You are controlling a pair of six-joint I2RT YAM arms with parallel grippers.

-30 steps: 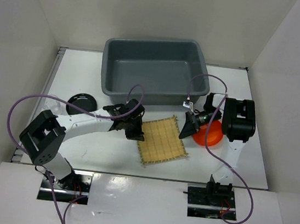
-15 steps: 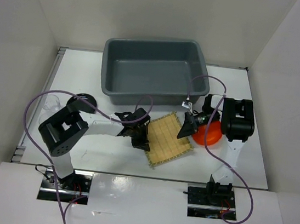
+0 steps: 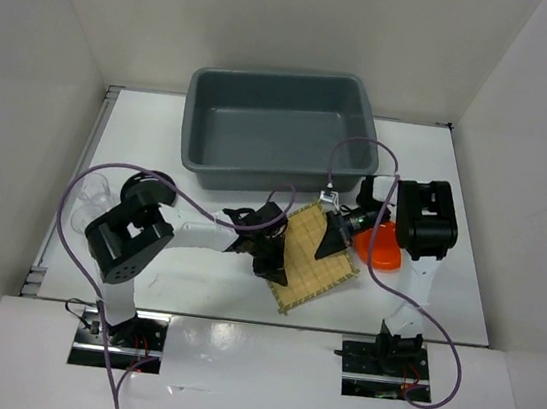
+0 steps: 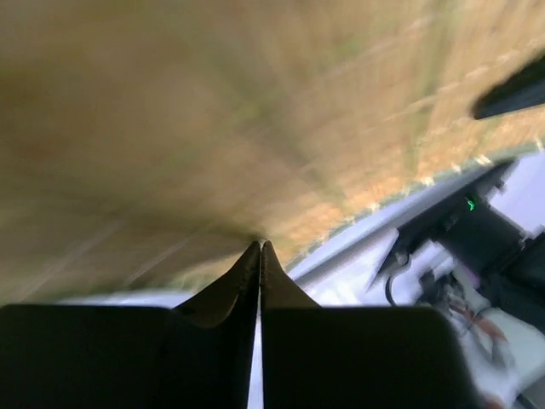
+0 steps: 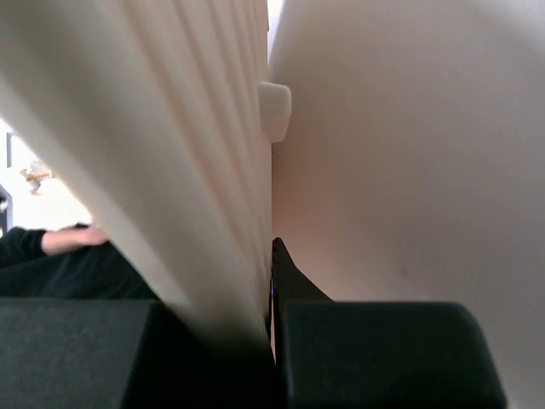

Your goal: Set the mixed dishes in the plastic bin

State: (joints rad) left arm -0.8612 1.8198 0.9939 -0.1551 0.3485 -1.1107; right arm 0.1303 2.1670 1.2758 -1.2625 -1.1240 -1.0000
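Observation:
I will lift the mat [image 3: 320,271] up and outward with my right gripper, past the grey bin's near rim, and let it go over the bin's bottom, because that bottom is empty.
The square tan bamboo mat [image 3: 320,271] lies skewed in front of the grey plastic bin [image 3: 257,174], and both grippers hold it. My left gripper [image 3: 271,263] is shut on its left edge; the left wrist view shows the mat [image 4: 213,111] blurred above the pinched tips of the left gripper [image 4: 260,245]. My right gripper [image 3: 329,242] is shut on its upper right edge, and in the right wrist view the mat [image 5: 170,128] runs edge-on into the right gripper [image 5: 271,256]. The orange dish [image 3: 381,249] sits just right of it. The black dish [image 3: 155,187] and clear cup [image 3: 88,195] stand far left.
The bin's inside holds nothing. White walls close in the table on the left, right and back. The left arm's purple cable [image 3: 84,190] loops over the black dish and cup. The right arm's body [image 3: 423,219] stands just right of the orange dish.
The left gripper has dragged the mat to the right and turned it. The right gripper has shut on the mat's right edge. The left arm's elbow has swung in toward the middle.

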